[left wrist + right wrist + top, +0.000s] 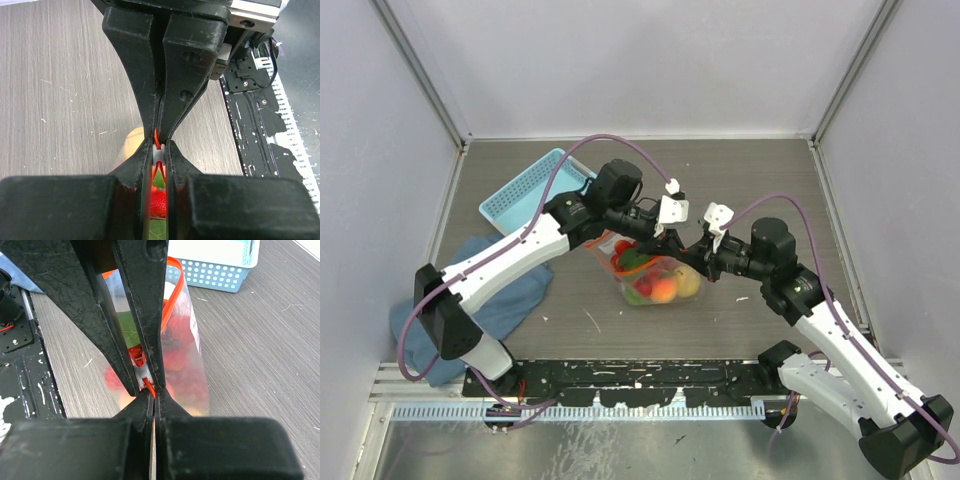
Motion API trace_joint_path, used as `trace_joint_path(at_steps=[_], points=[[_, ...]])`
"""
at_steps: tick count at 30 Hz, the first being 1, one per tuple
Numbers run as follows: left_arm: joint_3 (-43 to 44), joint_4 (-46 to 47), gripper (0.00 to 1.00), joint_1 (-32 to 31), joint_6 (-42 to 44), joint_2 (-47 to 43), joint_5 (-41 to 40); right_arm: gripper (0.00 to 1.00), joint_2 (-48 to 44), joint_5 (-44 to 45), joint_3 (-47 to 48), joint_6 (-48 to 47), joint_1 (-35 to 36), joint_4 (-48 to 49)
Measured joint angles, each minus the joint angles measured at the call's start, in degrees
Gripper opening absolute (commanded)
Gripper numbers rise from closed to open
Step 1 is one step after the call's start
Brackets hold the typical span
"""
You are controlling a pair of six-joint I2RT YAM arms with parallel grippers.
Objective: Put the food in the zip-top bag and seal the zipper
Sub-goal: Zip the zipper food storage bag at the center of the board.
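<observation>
I will next move my right gripper outward, away from my left gripper, over bare tabletop, then release the end of the bag's zipper, because the zipper is still open beyond the slider (pixel 158 157).
The clear zip-top bag (pixel 655 282) stands mid-table with the food inside: an orange peach (pixel 663 291), a yellow fruit (pixel 688 284), red berries and green pieces. Both grippers meet at its top. My left gripper (pixel 158 150) is shut on the zipper's white slider (pixel 158 157); a red berry (pixel 157 202) shows below it. My right gripper (pixel 153 394) is shut on the red-orange zipper (pixel 172 287) strip right beside the slider (pixel 141 374). In the top view the left gripper (pixel 672 238) and the right gripper (pixel 693 249) nearly touch tip to tip. The bag (pixel 192 355) hangs beneath them.
A light blue basket (pixel 535 190) lies at the back left and shows in the right wrist view (pixel 215 270). A blue cloth (pixel 490 300) lies at the front left. The black base rail (pixel 650 375) runs along the near edge.
</observation>
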Motion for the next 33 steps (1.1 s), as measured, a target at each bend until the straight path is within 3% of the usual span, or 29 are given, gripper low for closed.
trace_joint_path(at_steps=[15, 33], points=[[-1.3, -1.0, 0.0, 1.7, -1.2, -1.3, -4.2, 0.01, -2.3, 8.6, -0.3, 1.2, 0.3, -1.0], [-8.2, 0.2, 0.0, 4.6, -10.8, -5.6, -11.6, 0.01, -2.8, 24.6, -0.3, 8.5, 0.4, -1.5]])
